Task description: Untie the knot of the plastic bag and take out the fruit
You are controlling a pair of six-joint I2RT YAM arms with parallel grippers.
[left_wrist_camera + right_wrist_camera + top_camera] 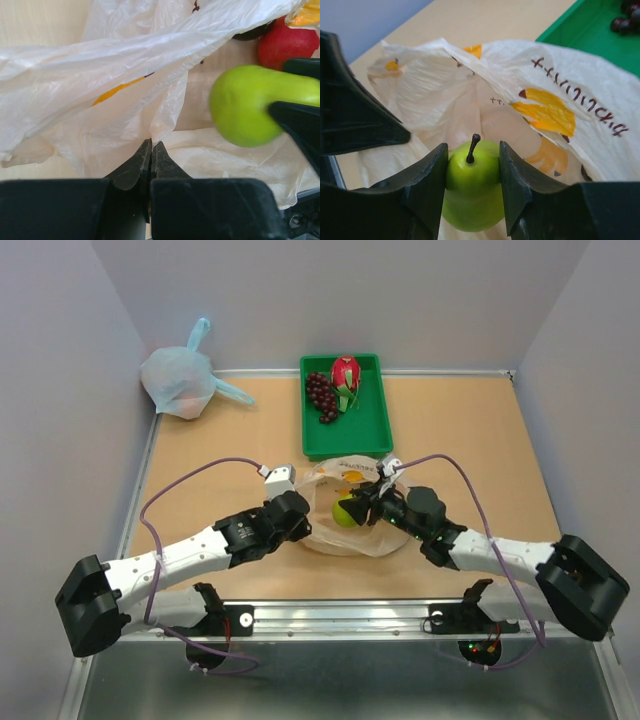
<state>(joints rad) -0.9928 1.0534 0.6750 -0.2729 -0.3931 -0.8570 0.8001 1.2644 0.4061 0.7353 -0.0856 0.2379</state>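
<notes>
Next, my right gripper lifts the pear, carries it outward, brings it down and releases it. The tray's bare bottom by the dragon fruit has room outward.
The white plastic bag [352,502] with yellow-orange prints lies open in front of the green tray [312,430]. My left gripper [151,146] is shut on a fold of the bag [115,120] at its left side. My right gripper [472,152] is shut on a green pear [471,192] by its neck, just above the bag's opening; the pear also shows in the top view [345,512] and the left wrist view [245,107]. A red fruit [287,45] lies in the bag. Dark grapes [322,397] and a red dragon fruit [347,375] lie in the tray.
A pale blue knotted bag [180,380] sits at the back left by the wall. The tray stands at the back centre, right behind the bag. Walls close the table on the left, right and back.
</notes>
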